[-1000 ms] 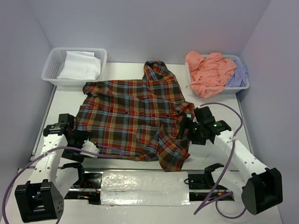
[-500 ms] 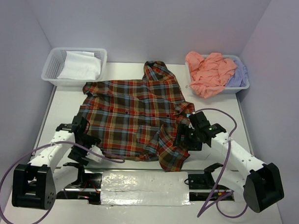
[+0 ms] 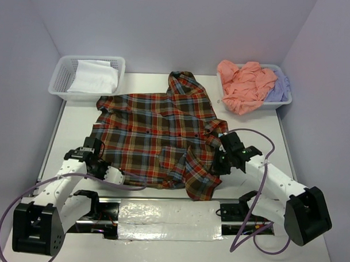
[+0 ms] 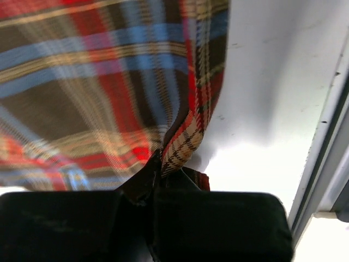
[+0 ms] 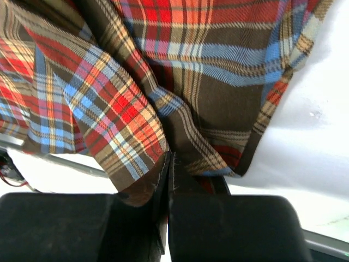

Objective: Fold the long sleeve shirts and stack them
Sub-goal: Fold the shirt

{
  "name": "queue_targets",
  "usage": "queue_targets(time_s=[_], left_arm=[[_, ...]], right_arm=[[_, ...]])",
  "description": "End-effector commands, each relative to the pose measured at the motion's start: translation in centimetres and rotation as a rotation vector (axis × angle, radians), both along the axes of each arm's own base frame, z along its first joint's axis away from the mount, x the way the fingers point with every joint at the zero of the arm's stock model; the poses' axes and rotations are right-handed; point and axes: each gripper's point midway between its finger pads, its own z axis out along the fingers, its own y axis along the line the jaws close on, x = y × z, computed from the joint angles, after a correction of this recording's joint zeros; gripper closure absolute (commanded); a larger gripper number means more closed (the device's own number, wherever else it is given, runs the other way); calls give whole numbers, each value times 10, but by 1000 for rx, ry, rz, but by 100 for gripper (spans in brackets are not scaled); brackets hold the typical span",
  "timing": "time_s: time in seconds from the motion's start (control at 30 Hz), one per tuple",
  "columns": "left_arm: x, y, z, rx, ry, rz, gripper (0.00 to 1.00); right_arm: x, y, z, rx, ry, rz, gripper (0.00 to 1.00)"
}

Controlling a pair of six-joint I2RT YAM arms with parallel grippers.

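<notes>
My left gripper holds the hem of the spread-out shirt and will next carry it outward onto the plaid shirt's middle, near the row of buttons, and let go of it.
A large plaid shirt in red, brown, blue and yellow lies spread on the white table. My left gripper is shut on its near left hem; the left wrist view shows the plaid shirt's hem pinched between the jaws of the left gripper. My right gripper is shut on the bunched near right edge, and in the right wrist view plaid cloth runs into the closed right gripper. A salmon-pink shirt and a lavender one are heaped in the back right basket.
A white lattice basket at the back left holds a folded white cloth. Another white basket stands at the back right. A shiny strip lies along the near edge between the arm bases. Purple cables loop from both arms.
Both arms moved inward to the shirt's near edge. Both grippers, open a second ago, have closed on the plaid cloth.
</notes>
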Motion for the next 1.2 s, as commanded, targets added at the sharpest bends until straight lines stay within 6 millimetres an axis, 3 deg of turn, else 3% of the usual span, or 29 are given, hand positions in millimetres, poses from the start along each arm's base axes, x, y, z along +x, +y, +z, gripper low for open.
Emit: queue_targets(time_s=[0.0,0.1,0.2,0.23,0.37,0.5,0.67,0.77,0.83,1.0,1.07,1.1,1.17], left_arm=[[6,-11,20,-75,-51,56,100],[8,-15,30,-106,-85,66,100],[11,-17,28,-120,-113,73,100],[12,-18,28,-125,-118,71,100],[13,-21,27,-140,-114,69,100],[15,-20,27,-137,-108,81,100],[15,-20,28,-134,-113,75,100],[16,-20,27,-131,-121,68,100],[18,-19,27,-127,-122,73,100],[24,-18,28,-129,-132,102,100],[26,-18,31,-131,-141,117,100],[26,-18,32,-134,-141,122,100],[27,-18,36,-142,-146,148,100]], right_arm=[[-2,0,17,5,-39,28,100],[-8,-3,26,14,-49,31,100],[-15,-4,21,16,-24,23,50],[-14,-4,20,10,-24,25,29],[-13,3,19,24,-21,64,13],[-4,14,35,58,-79,94,12],[3,12,57,47,-169,107,9],[-3,20,51,99,-174,143,6],[-9,17,31,72,-137,145,6],[-13,39,18,101,-114,222,9],[-14,41,14,72,-97,237,27],[-18,40,13,54,-86,252,48],[-12,35,18,21,-114,233,75]])
